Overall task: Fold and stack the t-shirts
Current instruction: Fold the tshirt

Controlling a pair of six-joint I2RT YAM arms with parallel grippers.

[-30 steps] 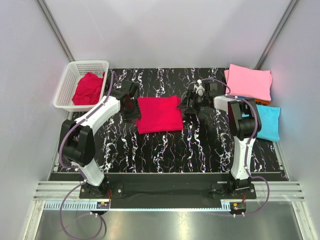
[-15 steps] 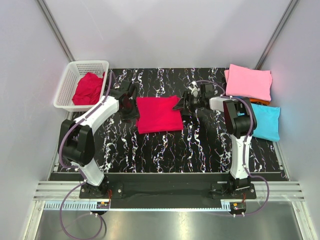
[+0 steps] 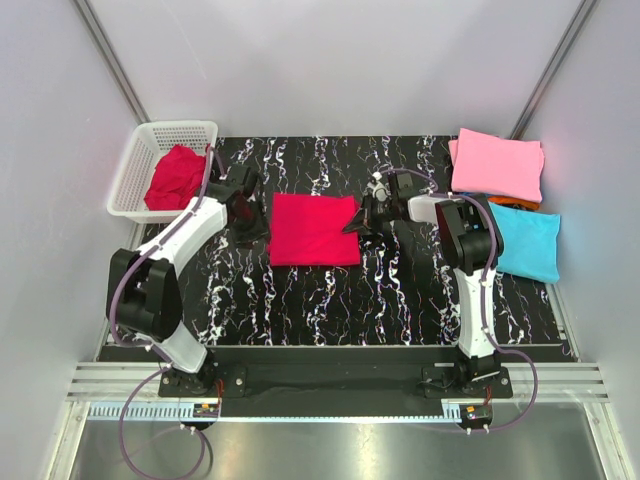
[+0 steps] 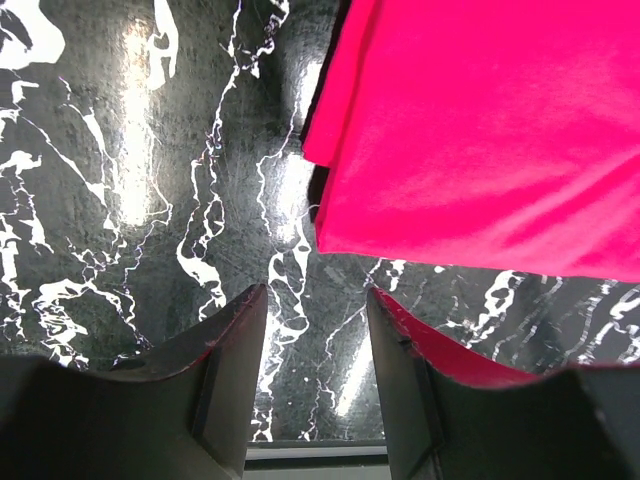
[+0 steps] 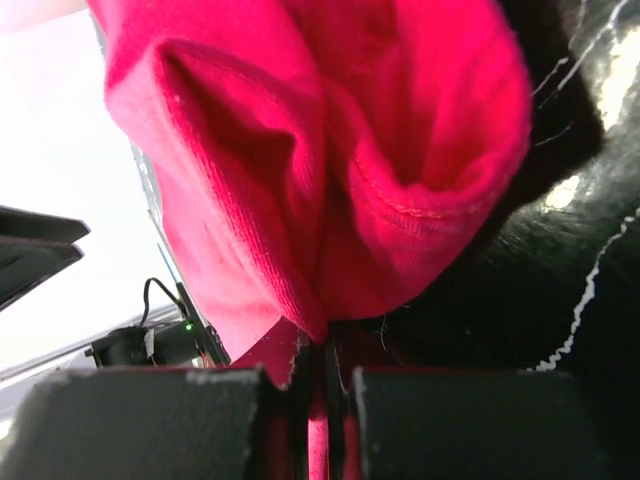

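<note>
The turquoise t-shirt (image 3: 528,243) has a bare flat top, so my right gripper will next carry the folded crimson t-shirt (image 3: 312,230) to the right in the top view and let go of it there.
A folded crimson t-shirt (image 3: 312,230) lies flat in the middle of the black marble table (image 3: 330,300). My right gripper (image 3: 358,222) is shut on its right edge; in the right wrist view the red cloth (image 5: 320,170) bunches up just past the closed fingers (image 5: 230,420). My left gripper (image 3: 250,222) hovers just off the shirt's left edge, open with only bare table between its fingers (image 4: 230,370); the left wrist view has the shirt (image 4: 480,130) at upper right. A second crimson t-shirt (image 3: 176,178) sits crumpled in the basket. Folded pink (image 3: 498,163), orange (image 3: 520,204) and turquoise (image 3: 526,240) t-shirts lie at right.
A white mesh basket (image 3: 140,165) stands at the back left, next to my left arm. The folded stack occupies the table's right edge beside my right arm. White walls enclose the table on three sides.
My right gripper has moved left to the crimson shirt's right edge and shut on it. My left gripper has shifted slightly left, off the shirt's left edge.
</note>
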